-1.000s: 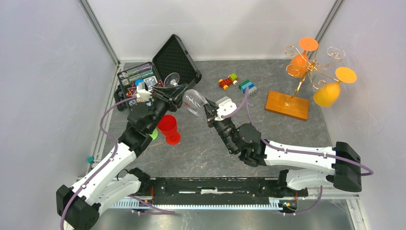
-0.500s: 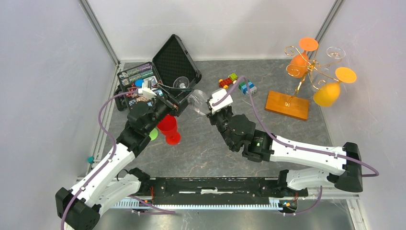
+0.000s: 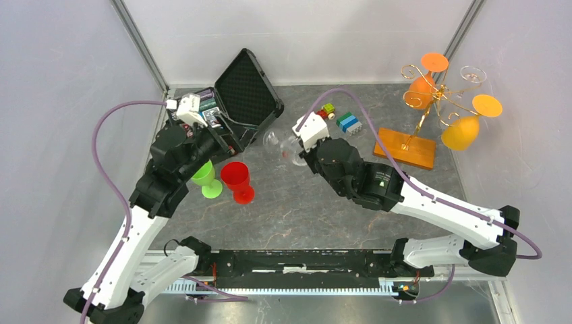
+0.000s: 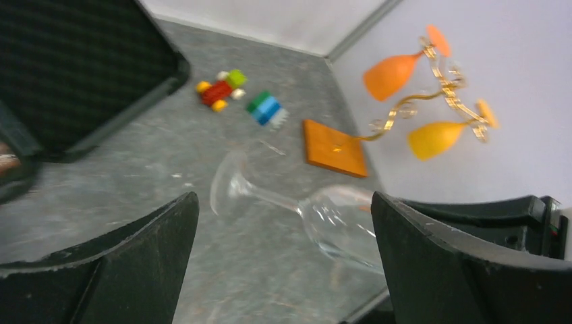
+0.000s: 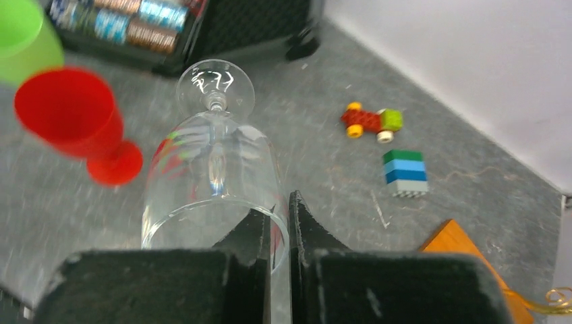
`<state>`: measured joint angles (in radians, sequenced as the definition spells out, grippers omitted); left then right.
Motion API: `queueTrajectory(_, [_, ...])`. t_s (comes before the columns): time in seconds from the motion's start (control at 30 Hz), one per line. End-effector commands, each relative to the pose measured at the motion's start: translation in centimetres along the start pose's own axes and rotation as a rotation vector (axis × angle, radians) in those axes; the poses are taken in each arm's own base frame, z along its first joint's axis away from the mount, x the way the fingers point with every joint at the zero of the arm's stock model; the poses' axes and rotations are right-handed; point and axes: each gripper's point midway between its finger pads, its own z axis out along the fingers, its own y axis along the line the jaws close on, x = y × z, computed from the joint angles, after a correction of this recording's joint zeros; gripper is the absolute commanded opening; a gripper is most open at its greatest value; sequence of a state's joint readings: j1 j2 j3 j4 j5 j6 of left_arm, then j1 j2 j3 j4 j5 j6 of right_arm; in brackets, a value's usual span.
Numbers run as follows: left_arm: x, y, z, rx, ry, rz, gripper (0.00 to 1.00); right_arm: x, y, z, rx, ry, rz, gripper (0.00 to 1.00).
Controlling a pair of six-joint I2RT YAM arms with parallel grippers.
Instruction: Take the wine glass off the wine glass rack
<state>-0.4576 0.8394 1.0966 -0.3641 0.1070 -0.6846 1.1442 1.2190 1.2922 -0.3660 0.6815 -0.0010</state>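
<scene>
My right gripper has the clear wine glass (image 3: 275, 140) to lower beside the red cup, so it needs to move toward that cup and tilt the glass's foot downward first.
A clear wine glass (image 5: 209, 169) hangs tipped on its side low over the table, foot pointing at the black case. My right gripper (image 5: 282, 219) is shut on its rim, one finger inside the bowl and one outside; from above the gripper (image 3: 294, 146) sits mid-table with the glass (image 3: 275, 140) just left of it. My left gripper (image 4: 283, 270) stands wide open and holds nothing, the glass (image 4: 303, 209) lying apart beyond its fingers. The wine glass rack (image 3: 432, 94) stands at the back right on its wooden base (image 3: 405, 148), with orange glasses and a clear one hanging from it.
A red cup (image 3: 237, 181) and a green cup (image 3: 206, 178) stand left of centre. The open black case (image 3: 246, 91) lies at the back left. A toy car (image 3: 322, 113) and a blue brick stack (image 3: 348, 121) sit behind the right gripper.
My left gripper has opened, let go of the glass's stem end and drawn back to the left. My right gripper kept its hold on the rim and carried the glass a little to the right and down.
</scene>
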Motion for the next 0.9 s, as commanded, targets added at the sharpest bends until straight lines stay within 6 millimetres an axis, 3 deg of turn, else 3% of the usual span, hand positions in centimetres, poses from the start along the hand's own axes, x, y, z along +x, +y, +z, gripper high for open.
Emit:
queueTrajectory(0.0, [-2.3, 3.7, -2.7, -0.206, -0.074, 0.241, 1.00, 2.7, 4.1, -1.5, -0.255, 0.122, -0.037, 0.00])
queueTrajectory(0.1, [-3.4, 4.6, -4.0, -0.268, -0.126, 0.275, 1.00, 5.1, 6.5, -1.4, -0.360, 0.210, -0.076, 0.00])
queueTrajectory(0.27, [-4.2, 5.5, -5.9, -0.314, -0.189, 0.302, 1.00, 8.3, 7.9, -0.7, -0.395, 0.338, -0.161, 0.00])
queueTrajectory(0.4, [-4.7, 6.6, -7.2, -0.374, -0.231, 0.311, 1.00, 9.0, 8.8, 0.5, -0.423, 0.386, -0.194, 0.00])
queueTrajectory(0.53, [-6.2, 8.1, -9.7, -0.476, -0.349, 0.279, 1.00, 10.6, 9.4, 2.3, -0.456, 0.454, -0.241, 0.00])
queueTrajectory(0.67, [-7.3, 8.4, -12.1, -0.492, -0.459, 0.255, 1.00, 11.8, 9.2, 4.6, -0.449, 0.504, -0.247, 0.00])
queueTrajectory(0.87, [-7.3, 8.5, -13.1, -0.475, -0.515, 0.241, 1.00, 11.8, 9.3, 7.1, -0.438, 0.540, -0.265, 0.00])
